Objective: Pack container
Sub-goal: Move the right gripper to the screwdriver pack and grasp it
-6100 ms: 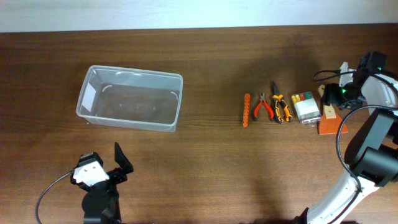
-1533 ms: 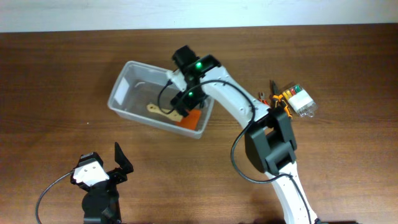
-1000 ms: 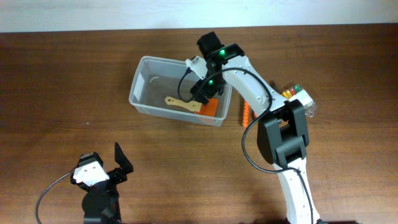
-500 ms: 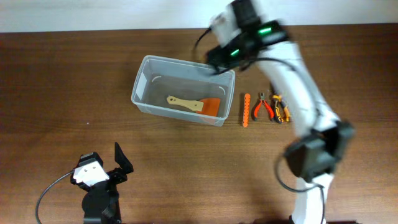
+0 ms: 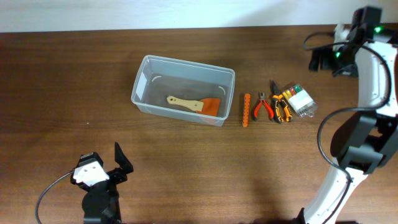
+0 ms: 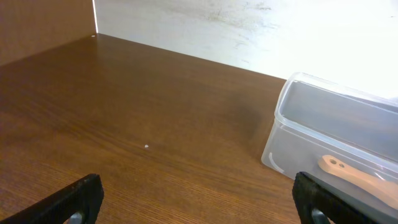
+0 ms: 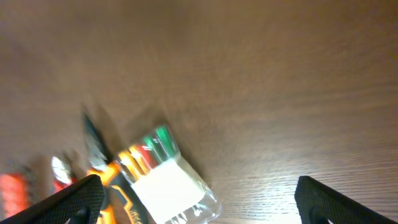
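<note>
My right gripper should lower that way next, turning to close its fingers across the box's long sides.
The container, a clear plastic bin, sits left of the table's middle. A spatula with a wooden handle and orange blade lies inside it. In the left wrist view the container stands at the right with the spatula handle showing. My right gripper is open and empty, high at the far right, above the small clear box of coloured bits. My left gripper is open and empty at the front left, well short of the container; its jaws frame bare table.
Right of the container lie an orange strip, red pliers, orange-and-black pliers and the small clear box in a row. The pliers show blurred in the right wrist view.
My right arm has swung from over the container's back rim to the far right, open. The spatula stays in the container. The left arm has not moved.
</note>
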Tool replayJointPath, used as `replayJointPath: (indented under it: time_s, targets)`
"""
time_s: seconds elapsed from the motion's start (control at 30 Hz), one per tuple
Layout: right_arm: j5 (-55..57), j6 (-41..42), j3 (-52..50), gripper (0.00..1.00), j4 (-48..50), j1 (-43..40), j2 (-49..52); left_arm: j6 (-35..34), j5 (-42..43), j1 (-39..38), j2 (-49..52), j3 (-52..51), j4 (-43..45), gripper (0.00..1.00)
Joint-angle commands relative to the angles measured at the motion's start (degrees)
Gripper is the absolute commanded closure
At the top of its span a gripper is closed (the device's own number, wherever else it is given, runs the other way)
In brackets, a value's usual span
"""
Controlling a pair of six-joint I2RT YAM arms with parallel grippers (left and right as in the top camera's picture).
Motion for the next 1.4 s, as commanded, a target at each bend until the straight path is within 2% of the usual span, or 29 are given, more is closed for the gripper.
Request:
replayJointPath:
  time_s: [0.0, 0.23, 0.4, 0.67, 1.03, 1.37]
  targets:
    - [-1.81, -7.63, -4.2, 0.02, 2.12, 0.63, 0.72, 0.5, -0.22, -0.22, -0.28, -0.2, -0.07, 0.01]
    - [-1.81, -13.07, -15.47, 0.01, 6.69, 0.63, 0.72, 0.5, -0.22, -0.22, -0.28, -0.22, -0.07, 0.01]
    - [-1.38, -13.73, -19.58, 0.01, 8.04, 0.63, 0.72, 0.5, -0.22, -0.22, -0.28, -0.22, -0.07, 0.01]
    - [-2.34, -15.19, -19.96, 0.01, 7.1, 0.74, 0.72, 0.5, -0.2, -0.22, -0.28, -0.22, -0.07, 0.01]
    - [-2.43, -28.09, -19.98, 0.03, 5.68, 2.58, 0.72, 0.5, -0.22, -0.22, -0.28, -0.22, -0.07, 0.01]
    - [5.11, -28.68, -19.98, 0.01, 9.05, 3.52, 1.62, 0.5, -0.22, -0.22, -0.28, -0.22, -0.07, 0.01]
